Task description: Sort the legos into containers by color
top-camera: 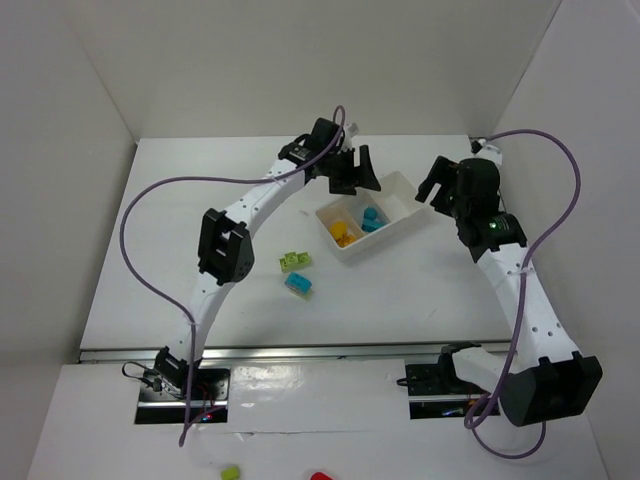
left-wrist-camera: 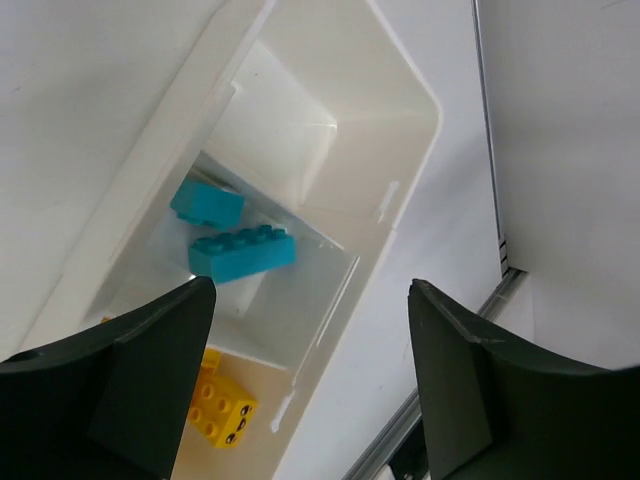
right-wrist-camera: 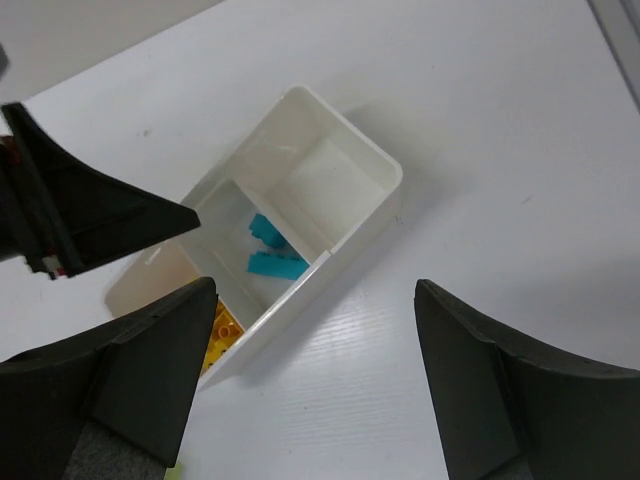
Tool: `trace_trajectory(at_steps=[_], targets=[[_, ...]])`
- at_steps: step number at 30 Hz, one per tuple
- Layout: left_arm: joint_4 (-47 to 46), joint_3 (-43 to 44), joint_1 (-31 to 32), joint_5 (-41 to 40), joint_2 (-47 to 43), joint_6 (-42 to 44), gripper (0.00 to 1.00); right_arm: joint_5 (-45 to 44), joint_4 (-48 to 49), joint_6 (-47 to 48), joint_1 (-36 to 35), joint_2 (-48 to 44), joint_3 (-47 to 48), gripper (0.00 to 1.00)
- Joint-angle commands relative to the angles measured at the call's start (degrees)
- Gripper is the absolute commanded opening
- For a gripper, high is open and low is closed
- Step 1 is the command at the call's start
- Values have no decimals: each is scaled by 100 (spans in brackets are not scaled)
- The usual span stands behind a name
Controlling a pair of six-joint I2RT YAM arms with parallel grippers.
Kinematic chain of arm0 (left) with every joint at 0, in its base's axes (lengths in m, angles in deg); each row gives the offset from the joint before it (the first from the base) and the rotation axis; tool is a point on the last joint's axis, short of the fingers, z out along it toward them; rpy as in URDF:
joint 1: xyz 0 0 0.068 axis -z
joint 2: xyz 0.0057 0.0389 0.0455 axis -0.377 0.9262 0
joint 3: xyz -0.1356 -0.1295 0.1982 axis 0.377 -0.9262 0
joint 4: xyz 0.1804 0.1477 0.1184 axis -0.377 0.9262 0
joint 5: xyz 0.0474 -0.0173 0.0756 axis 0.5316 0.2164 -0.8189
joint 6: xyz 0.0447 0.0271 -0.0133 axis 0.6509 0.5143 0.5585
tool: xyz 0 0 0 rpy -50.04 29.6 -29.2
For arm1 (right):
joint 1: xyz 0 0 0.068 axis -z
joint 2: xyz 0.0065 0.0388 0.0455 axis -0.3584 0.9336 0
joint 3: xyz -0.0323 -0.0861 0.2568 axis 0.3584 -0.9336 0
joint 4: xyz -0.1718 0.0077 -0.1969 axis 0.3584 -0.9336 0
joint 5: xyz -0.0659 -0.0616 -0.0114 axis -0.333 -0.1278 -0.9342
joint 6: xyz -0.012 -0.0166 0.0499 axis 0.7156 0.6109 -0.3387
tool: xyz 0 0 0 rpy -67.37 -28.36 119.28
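My right gripper should next move past the tray and then go down around the lego, because the lime green lego (top-camera: 295, 261) (right-wrist-camera: 174, 471) is outside the tray, to the left in the top view.
The white three-compartment tray (top-camera: 404, 190) lies mid-table. Orange-yellow legos (top-camera: 345, 233) lie in its near-left compartment and cyan legos (top-camera: 372, 218) in the middle one. A lime green lego (top-camera: 295, 261) and a cyan lego (top-camera: 298, 286) sit on the table left of the tray. My left gripper (top-camera: 355, 170) hovers open over the tray's far side, holding nothing. Its wrist view looks down on two cyan bricks (left-wrist-camera: 242, 252) and a yellow brick (left-wrist-camera: 222, 408). My right gripper (top-camera: 440, 185) hangs open to the right of the tray (right-wrist-camera: 385, 170), with bare table between its fingers (right-wrist-camera: 150, 370).
White walls close in the table at the left, back and right. A metal rail (top-camera: 300, 350) runs along the near edge. Below it, on the ledge, lie a small lime piece (top-camera: 230, 471) and a red piece (top-camera: 320, 477). Purple cables loop beside both arms.
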Motion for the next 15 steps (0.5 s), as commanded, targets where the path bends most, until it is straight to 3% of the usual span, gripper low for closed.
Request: trace_trajectory(at_steps=[1, 3, 7, 8, 11, 15], targets=[[-176, -215, -41, -62, -1216, 394, 87, 279, -133, -36, -57, 32, -173, 87], [-27, -889, -41, -615, -1754, 824, 84, 631, 25, 35, -250, 84, -244, 85], [298, -2349, -462, -1178, -2985, 1081, 71, 966, 534, 158, -1303, 514, -367, 85], [299, -2657, -585, -1266, -3205, 1081, 70, 966, 536, 210, -1898, 681, -253, 85], [457, -3800, -1068, -1890, -4040, 1028, 68, 441, 483, 359, -3181, 1480, 230, 87], [457, -4952, -1867, -2373, -4919, 704, 68, 176, 378, 605, -4046, 2535, 836, 88]])
